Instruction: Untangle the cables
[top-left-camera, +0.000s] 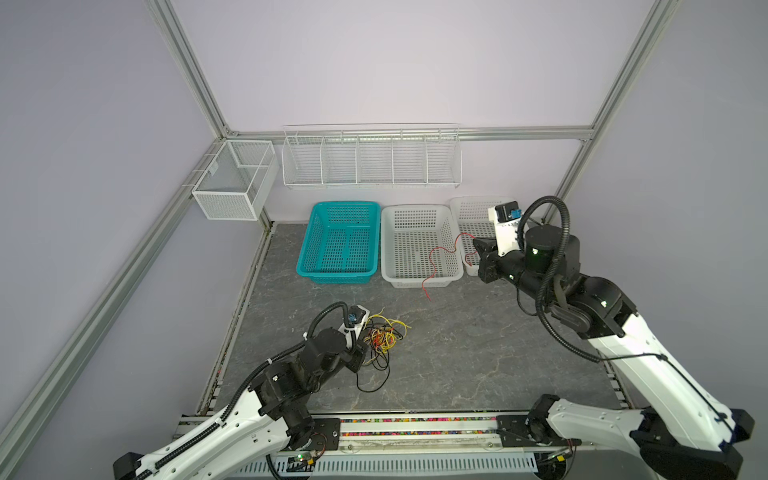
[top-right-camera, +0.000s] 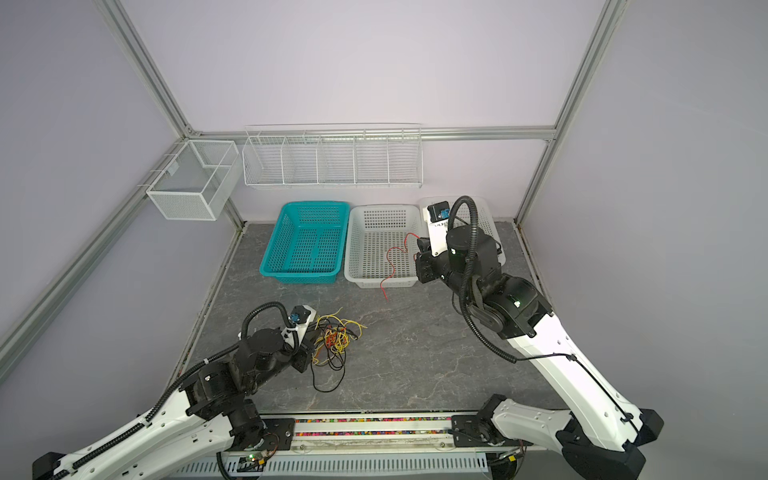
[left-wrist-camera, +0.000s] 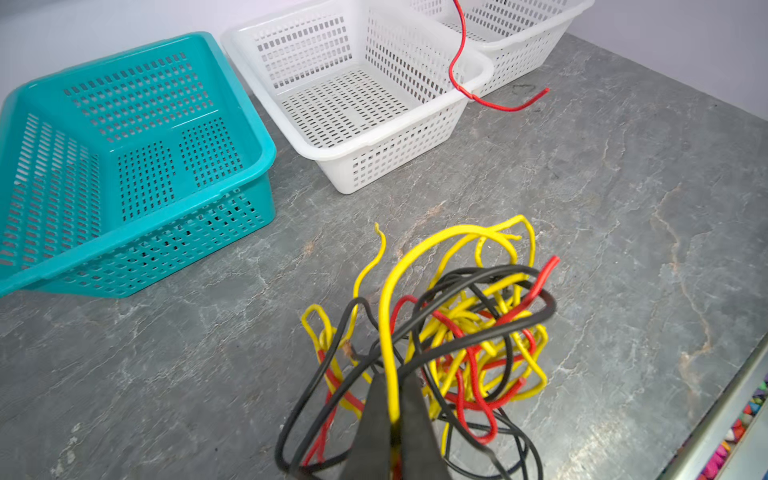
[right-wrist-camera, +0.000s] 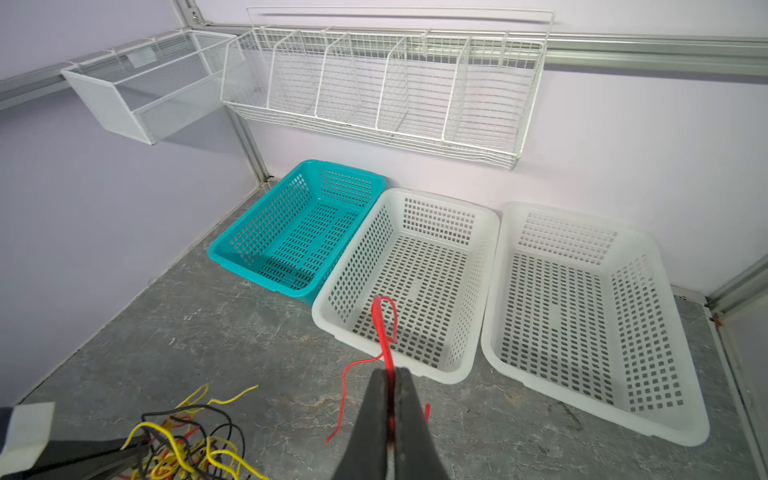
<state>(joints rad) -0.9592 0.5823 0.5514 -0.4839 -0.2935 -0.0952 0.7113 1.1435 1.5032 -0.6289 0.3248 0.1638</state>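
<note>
My right gripper will move outward next, over the empty end white basket (top-left-camera: 477, 218) (right-wrist-camera: 564, 312), which lies outward of it, and let go of the red cable, since the cable hangs untangled.
The cables (top-left-camera: 380, 338) (top-right-camera: 332, 338) lie in a tangle of black, yellow and red strands on the grey table, front left of centre. My left gripper (left-wrist-camera: 392, 374) (top-left-camera: 366, 348) is at the tangle's left edge, shut on a yellow cable (left-wrist-camera: 388, 316) that loops up out of the tangle. My right gripper (right-wrist-camera: 390, 372) (top-left-camera: 478, 244) is shut on a separate red cable (right-wrist-camera: 384, 328) (top-left-camera: 436, 254) (top-right-camera: 395, 254) (left-wrist-camera: 457, 62). It holds it up over the table, in front of the middle white basket. The red cable's free end hangs past the basket's front rim toward the table.
A teal basket (top-left-camera: 338, 275) (right-wrist-camera: 232, 257), a middle white basket (top-left-camera: 419, 283) (right-wrist-camera: 332, 328) and a right white basket (top-left-camera: 469, 203) (right-wrist-camera: 490, 332) stand in a row at the back. A wire rack (top-left-camera: 370, 158) and a mesh box (top-left-camera: 232, 183) hang on the walls.
</note>
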